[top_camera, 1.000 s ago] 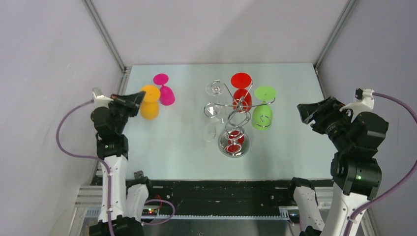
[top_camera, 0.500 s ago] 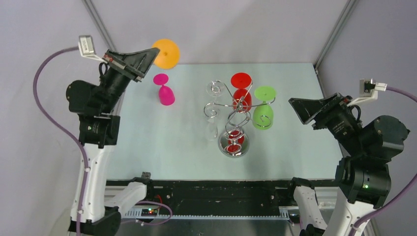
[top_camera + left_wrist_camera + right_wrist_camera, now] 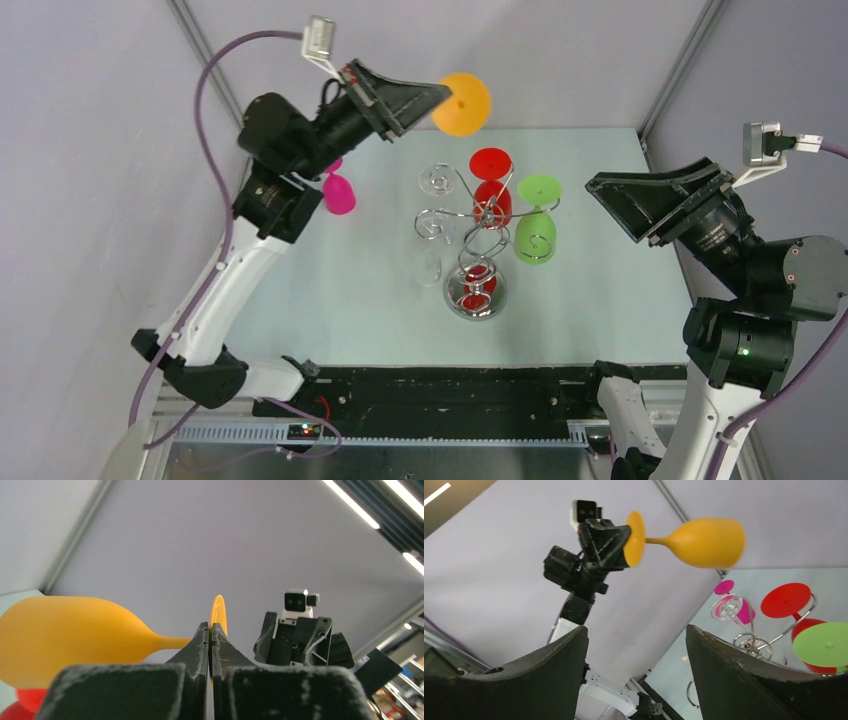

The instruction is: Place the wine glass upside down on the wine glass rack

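Observation:
The foot of the wine glass is held by my left gripper at just one edge, so my right gripper will next move slightly outward to the foot's free edge (image 3: pixel 482 105) (image 3: pixel 636 551) and close there.
My left gripper (image 3: pixel 440 96) is raised high over the back of the table and is shut on the foot disc of an orange wine glass (image 3: pixel 463 103). In the left wrist view the fingers (image 3: pixel 210 626) pinch the thin foot (image 3: pixel 218 614) and the bowl (image 3: pixel 65 639) lies out to the left. The right wrist view shows the glass (image 3: pixel 709 542) held upside down, foot up. The chrome wine glass rack (image 3: pixel 478 240) stands mid-table and also shows in the right wrist view (image 3: pixel 749 640). My right gripper (image 3: pixel 620 208) is open and empty, to the right of the rack.
A red glass (image 3: pixel 491 178) and a green glass (image 3: pixel 537 218) hang on the rack with their feet up. Clear glasses (image 3: pixel 434 182) are at the rack's left side. A pink glass (image 3: pixel 338 194) stands on the table at the back left, partly behind the left arm.
My left arm has lifted the orange glass from beside the pink glass, up and to the right, and kept it upside down. The right gripper has tilted upward a little.

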You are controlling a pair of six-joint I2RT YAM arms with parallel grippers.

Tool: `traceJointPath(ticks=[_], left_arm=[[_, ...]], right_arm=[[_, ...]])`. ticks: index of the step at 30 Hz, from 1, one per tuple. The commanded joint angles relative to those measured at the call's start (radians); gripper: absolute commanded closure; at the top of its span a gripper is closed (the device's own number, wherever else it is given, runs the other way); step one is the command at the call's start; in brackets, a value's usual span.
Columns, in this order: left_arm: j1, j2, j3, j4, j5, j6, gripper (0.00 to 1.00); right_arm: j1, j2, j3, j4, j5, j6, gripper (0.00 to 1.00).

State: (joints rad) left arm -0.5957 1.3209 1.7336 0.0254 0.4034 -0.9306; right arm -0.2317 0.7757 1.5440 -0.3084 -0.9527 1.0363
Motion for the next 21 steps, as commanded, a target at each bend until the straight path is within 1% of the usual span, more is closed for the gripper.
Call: traceJointPath(ticks=[1, 7, 13, 16, 21], left_arm=[[-0.098, 0.041, 0.088, 0.003, -0.033, 0.059, 1.00], [-0.225, 0.115, 0.143, -0.004, -0.046, 0.077, 1.00], [-0.333, 0.190, 0.244, -0.044, -0.050, 0.104, 1.00], [-0.364, 0.228, 0.276, -0.074, -0.045, 0.117, 1.00], [-0.391, 0.254, 0.285, -0.084, -0.045, 0.123, 1.00]], right_arm=[[-0.004, 0.021, 0.001, 0.116, -0.037, 0.086, 0.25], [-0.004, 0.031, -0.026, 0.133, -0.042, 0.084, 0.30], [-0.003, 0.053, -0.018, 0.140, -0.050, 0.068, 0.33], [-0.003, 0.058, -0.012, 0.135, -0.047, 0.058, 0.35], [-0.003, 0.051, -0.012, 0.118, -0.047, 0.040, 0.40]])
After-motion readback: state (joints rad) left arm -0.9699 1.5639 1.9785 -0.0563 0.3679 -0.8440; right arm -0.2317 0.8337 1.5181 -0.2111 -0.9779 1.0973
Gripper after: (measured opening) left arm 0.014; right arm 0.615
